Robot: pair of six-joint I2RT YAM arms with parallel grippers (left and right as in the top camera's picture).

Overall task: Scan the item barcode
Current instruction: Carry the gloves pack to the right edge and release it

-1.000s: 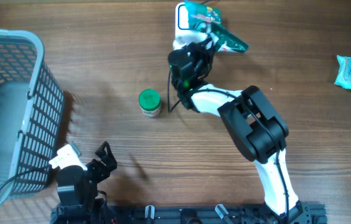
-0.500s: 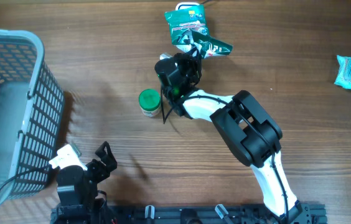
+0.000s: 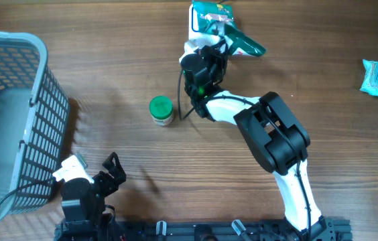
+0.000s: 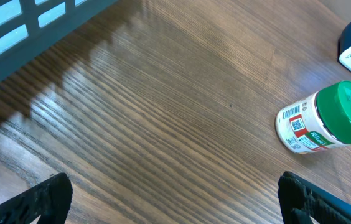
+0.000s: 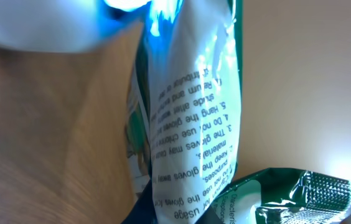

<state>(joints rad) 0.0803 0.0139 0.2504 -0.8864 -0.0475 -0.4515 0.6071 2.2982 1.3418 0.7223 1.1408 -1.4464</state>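
Observation:
To the right of my right gripper in the overhead view lie the teal packets, so next I carry the foil packet (image 3: 224, 27) over to them and release it.
My right gripper (image 3: 217, 41) reaches to the far middle of the table, shut on a green and white foil packet (image 3: 224, 27) with printed text. That packet (image 5: 194, 106) fills the right wrist view, and only a dark finger (image 5: 147, 213) shows at the bottom edge. A white device with a black cable (image 3: 190, 48) lies just left of the packet. It glows blue at the top of the right wrist view (image 5: 126, 9). My left gripper (image 3: 112, 169) rests open near the front left, its jaws wide over bare wood (image 4: 175, 208).
A green-lidded jar (image 3: 161, 110) stands upright left of the right arm, with its label showing in the left wrist view (image 4: 322, 121). A grey basket (image 3: 15, 80) fills the left side. Teal packets (image 3: 375, 78) lie at the right edge.
Half a second ago the right gripper had swung the packet left and turned it. It is now back to the right, as it was one second ago. The left arm has not moved.

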